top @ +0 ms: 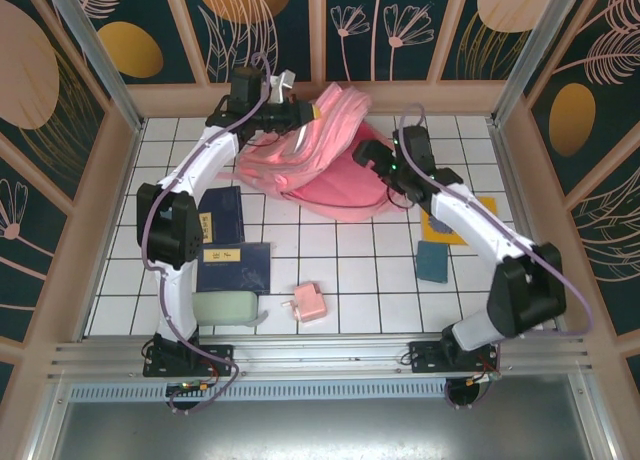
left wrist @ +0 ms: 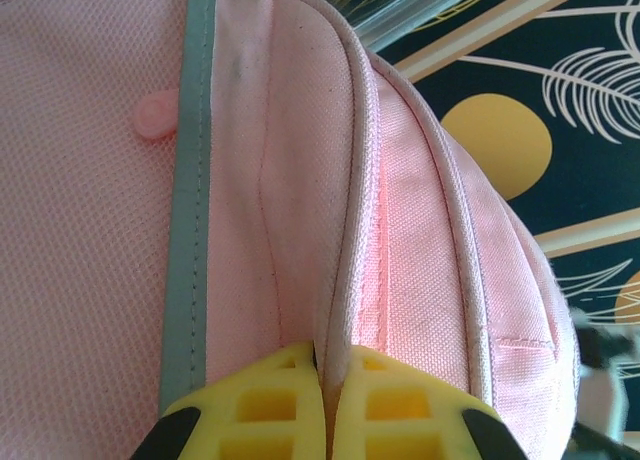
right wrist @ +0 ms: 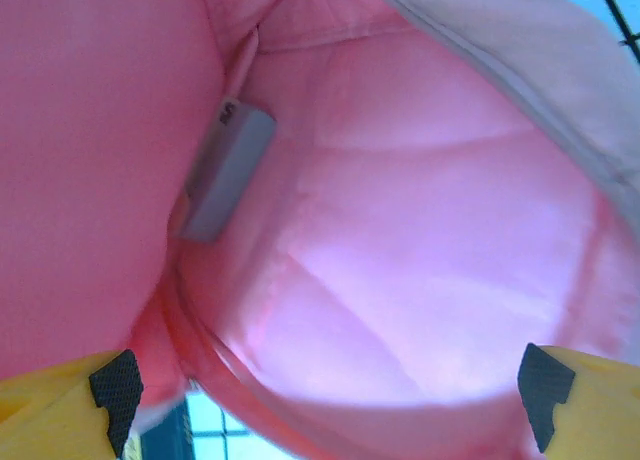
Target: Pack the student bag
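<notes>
The small pink box is still outside the bag [top: 330,165], so I will pull my right gripper back from the bag's opening and move it down to close around the box's body [top: 311,302].
The student bag [top: 330,165], a big pink backpack, lies at the back middle of the tiled table with its mouth held up. My left gripper [top: 310,112] reaches over from the back left. In the left wrist view its yellow fingers [left wrist: 270,410] are shut on a piped rim seam of the student bag [left wrist: 100,230], beside a grey reflective stripe [left wrist: 190,210]. My right gripper [top: 364,158] is at the bag's right side, pointing into the mouth. The right wrist view looks into the pink lining of the student bag [right wrist: 420,220], where my right gripper [right wrist: 330,410] stands open and holds nothing. A grey tag [right wrist: 226,170] hangs inside.
Two dark blue books [top: 224,214] [top: 234,266] lie left of the bag. A pale green pouch [top: 225,308] and a small pink box [top: 309,303] sit near the front edge. A teal block [top: 432,262] and a yellow-and-blue flat item [top: 452,223] lie at the right.
</notes>
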You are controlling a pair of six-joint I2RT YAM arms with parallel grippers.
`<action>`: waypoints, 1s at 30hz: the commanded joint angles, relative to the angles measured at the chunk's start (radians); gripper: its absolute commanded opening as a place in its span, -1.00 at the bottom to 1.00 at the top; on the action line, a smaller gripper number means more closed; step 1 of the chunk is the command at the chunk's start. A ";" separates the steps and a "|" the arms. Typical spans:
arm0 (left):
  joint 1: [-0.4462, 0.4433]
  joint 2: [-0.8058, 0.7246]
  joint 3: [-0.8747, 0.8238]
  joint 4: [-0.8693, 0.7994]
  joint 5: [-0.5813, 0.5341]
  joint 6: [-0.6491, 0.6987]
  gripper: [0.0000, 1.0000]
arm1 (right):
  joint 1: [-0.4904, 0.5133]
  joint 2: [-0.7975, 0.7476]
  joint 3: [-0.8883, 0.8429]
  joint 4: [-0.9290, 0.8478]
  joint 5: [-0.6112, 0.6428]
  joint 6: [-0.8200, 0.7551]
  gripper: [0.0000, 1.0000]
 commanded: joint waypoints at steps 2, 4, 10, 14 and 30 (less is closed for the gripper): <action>0.015 -0.071 -0.103 0.089 -0.075 0.038 -1.00 | 0.176 -0.032 0.012 -0.213 0.047 -0.197 0.97; 0.015 -0.089 -0.151 0.102 -0.092 0.047 -1.00 | 0.300 0.015 0.043 -0.342 0.074 -0.221 0.98; 0.015 -0.099 -0.209 0.153 -0.087 0.027 -1.00 | 0.557 0.151 0.093 -0.554 0.095 -0.139 0.98; 0.015 -0.090 -0.207 0.171 -0.055 0.000 -1.00 | 0.648 0.217 0.156 -0.620 0.084 -0.095 0.98; 0.025 -0.095 -0.234 0.199 -0.036 -0.027 -1.00 | 0.749 0.409 0.180 -0.590 -0.005 -0.030 0.98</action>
